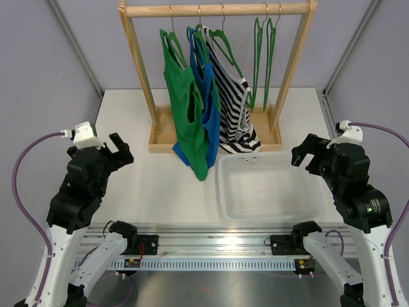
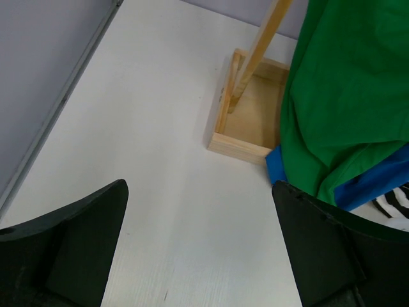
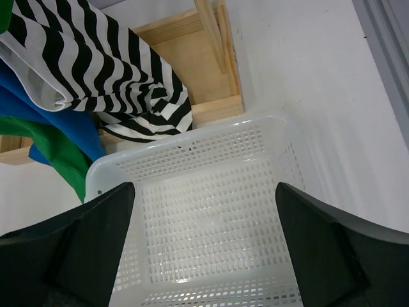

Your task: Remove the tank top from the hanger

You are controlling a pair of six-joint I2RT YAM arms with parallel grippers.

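Observation:
Next, my left gripper moves up and outward toward the rack's bar, onto the green top's hanger neck under its hook. That top hangs nearest my left gripper, hence this move.
Three tank tops hang on green hangers from a wooden rack [image 1: 217, 9]: a green one [image 1: 185, 109] at the left, a blue one [image 1: 208, 121] in the middle, a black-and-white striped one [image 1: 233, 105] at the right. My left gripper [image 1: 118, 152] is open and empty, left of the rack base. In the left wrist view [image 2: 199, 256] the green top [image 2: 345, 96] hangs ahead to the right. My right gripper [image 1: 305, 153] is open and empty over the right end of a white basket [image 1: 268, 188]. In the right wrist view [image 3: 204, 256] the striped top [image 3: 108, 70] lies beyond the basket [image 3: 204, 211].
Two empty green hangers [image 1: 263, 57] hang at the right end of the rail. The rack stands on a wooden tray base [image 1: 163, 137], also seen in the left wrist view [image 2: 246, 121]. The white perforated basket sits in front of the rack. Grey walls close in both sides.

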